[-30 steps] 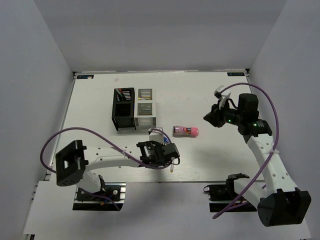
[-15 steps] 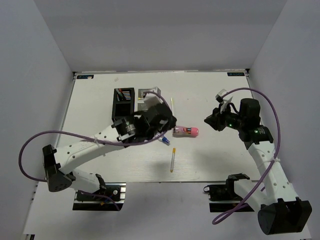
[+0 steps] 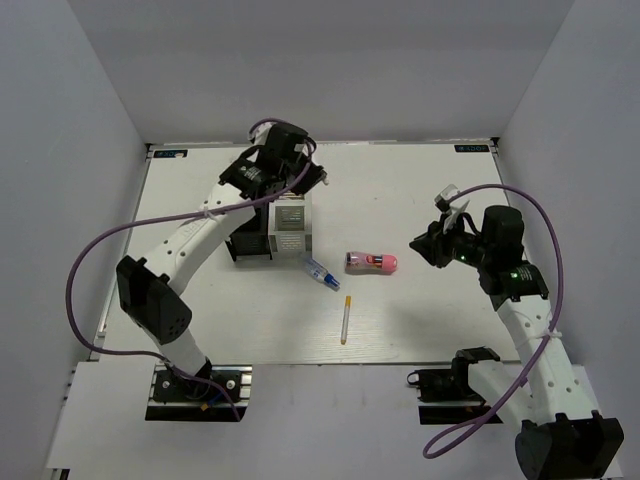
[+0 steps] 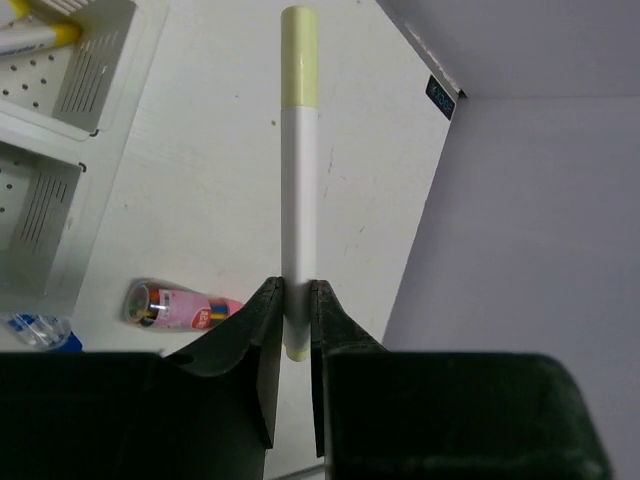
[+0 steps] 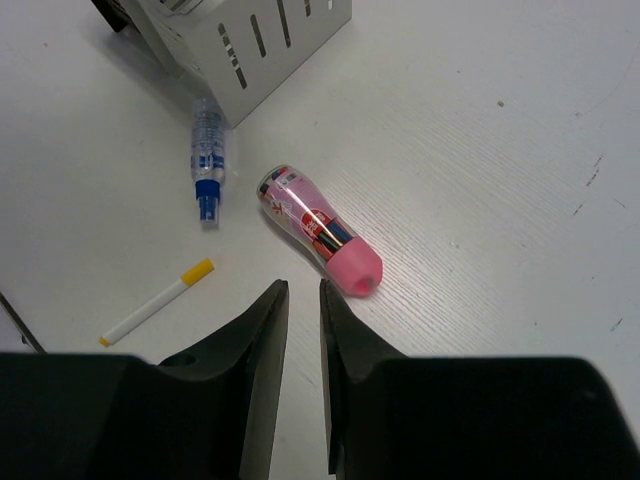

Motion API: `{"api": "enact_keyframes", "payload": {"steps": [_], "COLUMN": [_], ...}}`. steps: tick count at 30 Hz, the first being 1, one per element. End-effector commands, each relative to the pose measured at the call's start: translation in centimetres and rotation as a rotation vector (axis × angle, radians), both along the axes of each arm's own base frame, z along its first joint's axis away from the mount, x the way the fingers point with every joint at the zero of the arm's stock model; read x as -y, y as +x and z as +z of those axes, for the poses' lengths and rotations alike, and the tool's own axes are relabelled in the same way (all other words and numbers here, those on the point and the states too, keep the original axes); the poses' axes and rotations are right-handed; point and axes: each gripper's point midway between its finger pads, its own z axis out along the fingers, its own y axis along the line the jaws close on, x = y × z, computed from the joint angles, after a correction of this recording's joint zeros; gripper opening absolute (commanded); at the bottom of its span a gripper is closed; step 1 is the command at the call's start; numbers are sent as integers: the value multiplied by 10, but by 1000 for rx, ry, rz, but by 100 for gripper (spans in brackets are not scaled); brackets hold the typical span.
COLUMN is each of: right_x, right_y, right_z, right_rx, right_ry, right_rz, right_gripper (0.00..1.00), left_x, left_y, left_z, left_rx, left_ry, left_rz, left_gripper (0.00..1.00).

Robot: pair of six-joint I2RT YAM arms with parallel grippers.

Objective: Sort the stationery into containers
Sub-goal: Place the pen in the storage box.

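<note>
I will lower the thin white pen (image 4: 298, 180) with my left gripper over the white container's far cell and release it there.
My left gripper (image 4: 291, 290) is shut on a thin white pen (image 4: 298, 180) with a pale yellow end, which points away from the jaws. It hovers above the back of the containers (image 3: 298, 172). The white container (image 4: 60, 90) has a yellow-ended pen (image 4: 30, 38) in one cell, and the black container (image 3: 248, 232) adjoins it. A pink cylinder (image 5: 318, 230), a blue-clear pen (image 5: 207, 150) and a white pen with a yellow end (image 5: 158, 302) lie on the table. My right gripper (image 5: 303, 290) hangs just right of the pink cylinder (image 3: 371, 263), its jaws a narrow gap apart and empty.
Grey walls enclose the white table (image 3: 420, 190) on three sides. The white container's slatted corner (image 5: 250, 40) stands close behind the blue-clear pen (image 3: 321, 273). The left arm's purple cable (image 3: 100, 250) loops over the table's left side.
My left arm has swung from the table's near middle up and back to above the containers, carrying the white pen. The right gripper has barely moved.
</note>
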Motion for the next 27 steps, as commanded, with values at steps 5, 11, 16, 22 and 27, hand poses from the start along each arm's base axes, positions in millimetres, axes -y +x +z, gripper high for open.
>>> {"api": "enact_keyframes", "payload": {"steps": [5,11,16,22,27], "right_x": [2,3,3,3,3], "right_y": [0,-3,-3,-3,-4], "right_z": [13,9,9,6,4], "right_rx": [72,76,76,71,66], "right_ry": [26,23,26,28,28], "right_rz": [-21,-28,-29,-32,-31], "right_gripper": [25,25,25,25,25], "left_x": [-11,-20,-30,-33,-41], "left_y": [7,18,23,11,1], "left_z": [0,0,-2,-24,-31], "left_rx": [-144,-203,-231,-322,-346], "left_ry": [-255,-379,-438,-463,-472], "left_rz": [-17,-23,15,39,66], "left_gripper": [0,0,0,0,0]}}
